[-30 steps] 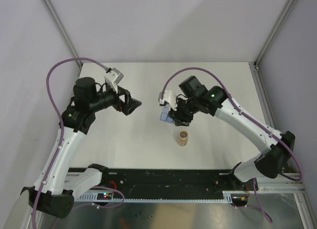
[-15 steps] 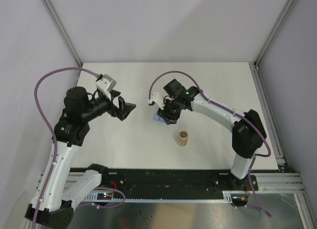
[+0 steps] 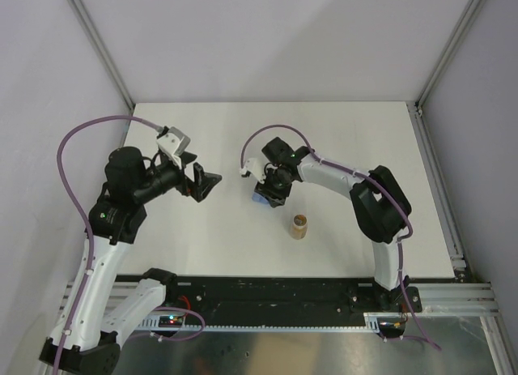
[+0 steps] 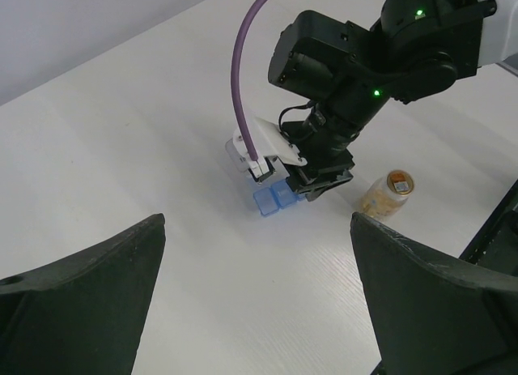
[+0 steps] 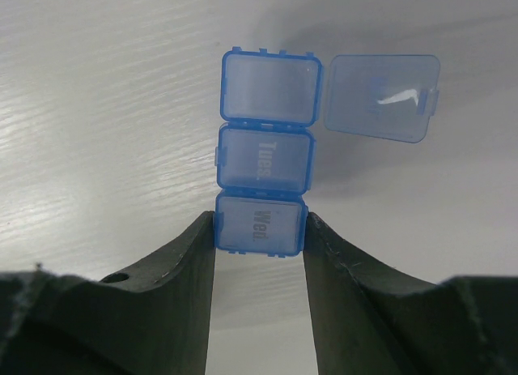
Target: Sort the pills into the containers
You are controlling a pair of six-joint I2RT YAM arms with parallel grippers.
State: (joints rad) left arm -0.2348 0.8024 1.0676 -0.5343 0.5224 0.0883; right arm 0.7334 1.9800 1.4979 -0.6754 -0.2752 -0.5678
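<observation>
I will lower the pill box with my right gripper onto bare tabletop clear of the amber bottle next and let go of the "Wed." end, because that tabletop is just below.
The light-blue pill box is a strip of three compartments; the end one has its lid flipped open and no pills show in it. The other two read "Tues." and "Wed.". My right gripper is shut on the "Wed." end, one finger on each side. From above, the box sits under the right gripper at table level. The left wrist view shows the box too. My left gripper is open and empty, raised to the left of the box. No loose pills are in view.
A small amber bottle stands upright just right of and nearer than the box, with yellowish contents; it also shows in the left wrist view. The black rail runs along the table's near edge. Frame posts stand at the back corners.
My right gripper has shifted left with the pill box in it, and the right arm has folded in. My left gripper has drawn back a little to the left.
</observation>
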